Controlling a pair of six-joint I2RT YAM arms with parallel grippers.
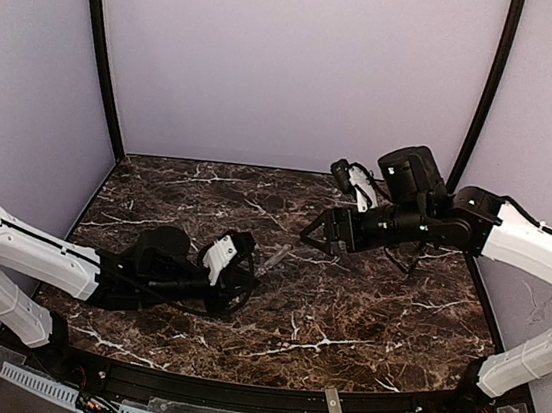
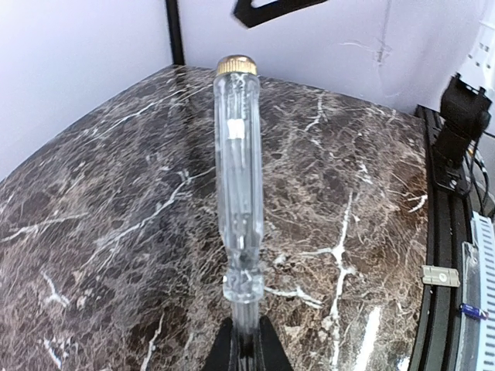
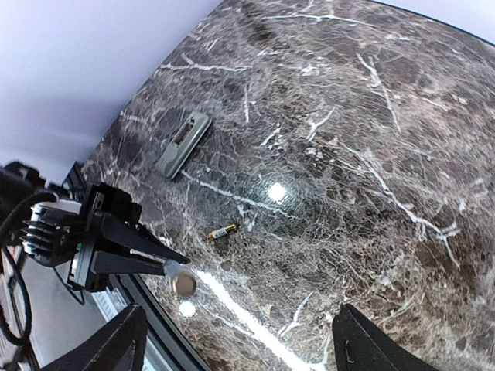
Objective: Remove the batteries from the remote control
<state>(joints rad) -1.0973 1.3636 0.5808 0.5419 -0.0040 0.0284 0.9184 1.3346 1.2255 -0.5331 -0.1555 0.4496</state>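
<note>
My left gripper shifts toward the remote control [image 3: 183, 143] next, tilting downward, then lowers to the marble between the remote and the battery [image 3: 223, 231].
The remote control [image 3: 183, 143] lies flat near the left wall with its grey-beige back and dark recess up; I cannot make it out in the top view. One battery [image 3: 223, 231] lies loose on the marble between the remote and the near rail. My left gripper [image 2: 247, 354] is shut on the shaft of a clear-handled screwdriver [image 2: 238, 170] with a brass cap, held low over the table [image 1: 275, 257]. My right gripper [image 1: 318, 234] is open and empty, raised above the table's middle and looking down; its fingertips [image 3: 100, 348] frame the marble.
The left arm [image 1: 68, 262] stretches low across the near left of the dark marble table [image 1: 343, 316]. A black rail [image 1: 263, 396] runs along the near edge. Walls close the left, back and right sides.
</note>
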